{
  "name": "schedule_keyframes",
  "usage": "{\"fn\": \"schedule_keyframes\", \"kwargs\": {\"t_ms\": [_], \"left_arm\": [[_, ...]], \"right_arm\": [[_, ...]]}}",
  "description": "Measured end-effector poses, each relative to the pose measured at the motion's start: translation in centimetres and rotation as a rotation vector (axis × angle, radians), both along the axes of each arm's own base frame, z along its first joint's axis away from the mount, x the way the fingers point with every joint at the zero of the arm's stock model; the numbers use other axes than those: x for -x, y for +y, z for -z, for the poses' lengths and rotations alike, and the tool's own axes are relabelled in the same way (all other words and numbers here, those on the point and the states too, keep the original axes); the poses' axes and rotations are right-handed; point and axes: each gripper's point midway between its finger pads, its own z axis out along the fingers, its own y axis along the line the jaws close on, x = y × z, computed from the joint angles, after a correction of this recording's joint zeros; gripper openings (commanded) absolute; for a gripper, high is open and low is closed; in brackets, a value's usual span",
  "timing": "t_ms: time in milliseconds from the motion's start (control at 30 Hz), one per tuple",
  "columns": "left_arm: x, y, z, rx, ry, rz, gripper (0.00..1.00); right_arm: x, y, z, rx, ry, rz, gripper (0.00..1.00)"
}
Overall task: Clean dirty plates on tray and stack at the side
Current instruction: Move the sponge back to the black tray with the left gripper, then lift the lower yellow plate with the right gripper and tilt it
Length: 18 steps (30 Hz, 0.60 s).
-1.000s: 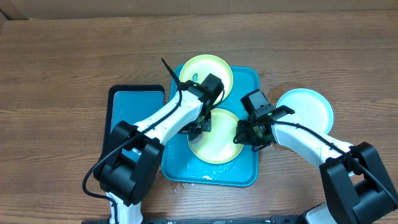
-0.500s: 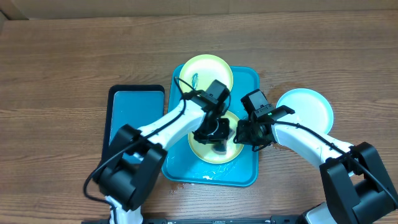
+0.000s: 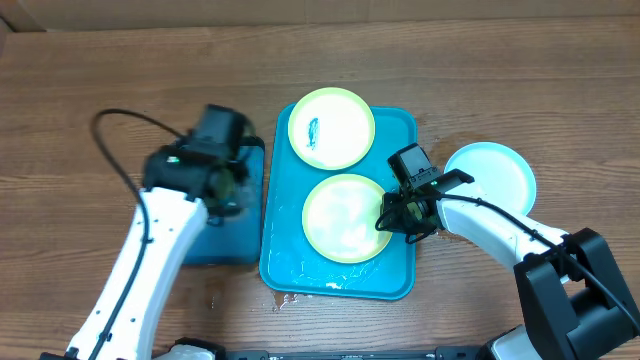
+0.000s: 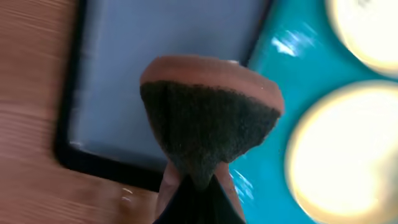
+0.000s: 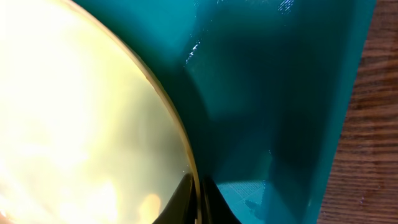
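Observation:
Next, my left gripper lowers into the small dark-rimmed blue tray and releases the brown-and-dark sponge [image 4: 208,118] on the blue tray's bottom, since that tray lies below it.
The turquoise tray [image 3: 398,262] holds two yellow-green plates. The far plate [image 3: 332,128] has a dark teal smear. The near plate [image 3: 345,217] looks clean; it also shows in the right wrist view [image 5: 81,124] and the left wrist view [image 4: 348,155]. My right gripper [image 3: 392,218] is shut on the near plate's right rim [image 5: 198,199]. My left gripper [image 3: 228,185] is shut on a brown-and-dark sponge [image 4: 208,118], held over the small dark-rimmed blue tray [image 3: 205,160]. A light blue plate [image 3: 495,180] lies on the table right of the tray.
The small blue tray [image 4: 155,74] lies just left of the turquoise tray [image 4: 280,68]. Water droplets sit on the turquoise tray's front and on the table by its front-left corner [image 3: 285,298]. A cardboard wall [image 3: 320,10] runs along the table's far edge.
My left arm has swung left with the sponge, off the near yellow-green plate to over the small blue tray. The right gripper has stayed on the plate's rim.

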Motion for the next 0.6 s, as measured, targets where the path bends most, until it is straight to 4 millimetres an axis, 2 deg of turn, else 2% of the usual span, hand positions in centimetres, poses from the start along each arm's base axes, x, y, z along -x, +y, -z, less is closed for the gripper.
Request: {"fn": "schedule_keyframes", "kwargs": {"t_ms": [67, 167, 267, 300, 333, 367, 433, 467, 533, 600], "left_arm": [[-0.6, 1.9, 1.1, -0.024, -0.009, -0.044, 0.04], [-1.2, 3.6, 4.4, -0.03, -0.001, -0.07, 0.04], [-0.5, 4.1, 8.8, -0.005, 0.084, -0.073, 0.04], [-0.1, 4.0, 9.8, 0.014, 0.116, -0.07, 0.07], [0.1, 3.8, 10.5, 0.034, 0.137, -0.067, 0.14], [0.1, 3.6, 10.9, 0.047, 0.146, -0.064, 0.24], [0.3, 2.8, 11.1, 0.087, 0.163, -0.042, 0.37], [0.5, 2.6, 10.9, 0.098, 0.173, -0.035, 0.47], [0.6, 2.4, 10.2, 0.11, 0.184, -0.031, 0.54], [0.7, 2.3, 8.5, 0.115, 0.193, -0.031, 0.6]], "right_arm": [[0.0, 0.0, 0.0, 0.0, 0.0, 0.0, 0.04], [0.0, 0.0, 0.0, 0.0, 0.0, 0.0, 0.04], [0.0, 0.0, 0.0, 0.0, 0.0, 0.0, 0.04], [0.0, 0.0, 0.0, 0.0, 0.0, 0.0, 0.04], [0.0, 0.0, 0.0, 0.0, 0.0, 0.0, 0.04], [0.0, 0.0, 0.0, 0.0, 0.0, 0.0, 0.04], [0.0, 0.0, 0.0, 0.0, 0.0, 0.0, 0.04], [0.1, 0.0, 0.0, 0.002, 0.003, -0.001, 0.04], [0.3, -0.2, -0.1, 0.012, 0.017, -0.003, 0.04], [0.8, -0.7, -0.5, 0.04, 0.047, -0.002, 0.04]]}}
